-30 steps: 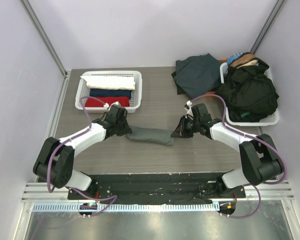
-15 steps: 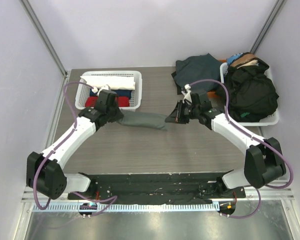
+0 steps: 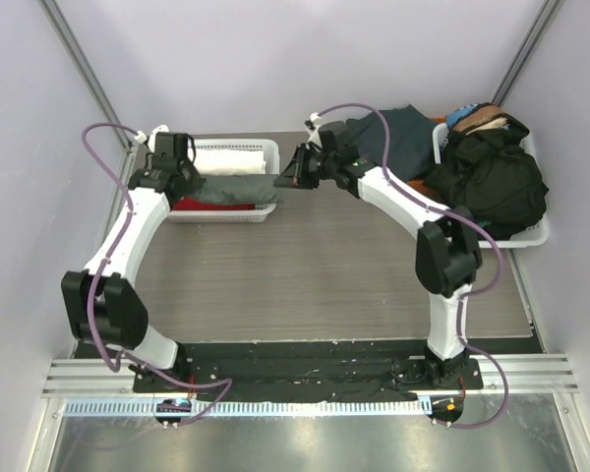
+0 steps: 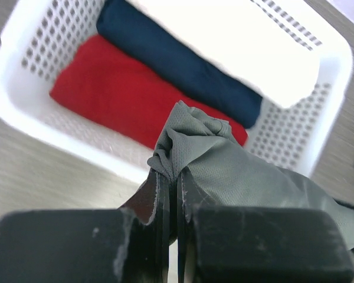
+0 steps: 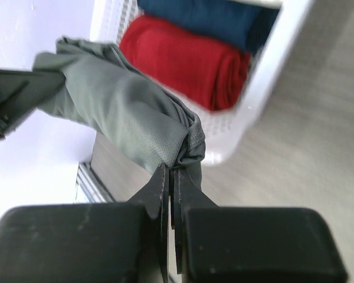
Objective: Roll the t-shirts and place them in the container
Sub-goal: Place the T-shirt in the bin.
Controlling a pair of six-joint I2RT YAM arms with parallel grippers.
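My left gripper lowers, moving outward and slightly to the left in the top view, onto the navy roll's end next and lets go. The sage-grey roll still hangs too high and too near my base to be let go there.
A rolled sage-grey t-shirt (image 3: 234,189) hangs between my two grippers, above the front part of the white lattice basket (image 3: 265,212) at the back left. My left gripper (image 3: 185,184) is shut on its left end (image 4: 192,132). My right gripper (image 3: 289,178) is shut on its right end (image 5: 189,138). In the basket lie a rolled white t-shirt (image 4: 236,44), a navy one (image 4: 177,62) and a red one (image 4: 112,97). The red (image 5: 183,59) and navy (image 5: 212,15) rolls also show in the right wrist view.
A dark teal shirt (image 3: 398,138) lies loose at the back of the table. A second white basket (image 3: 531,239) at the back right holds a heap of black and other clothes (image 3: 492,177). The grey wood table (image 3: 305,275) lies in front.
Both grippers have carried the rolled grey shirt from the table's middle up and back to the left, over the left basket. Both stayed shut on its ends.
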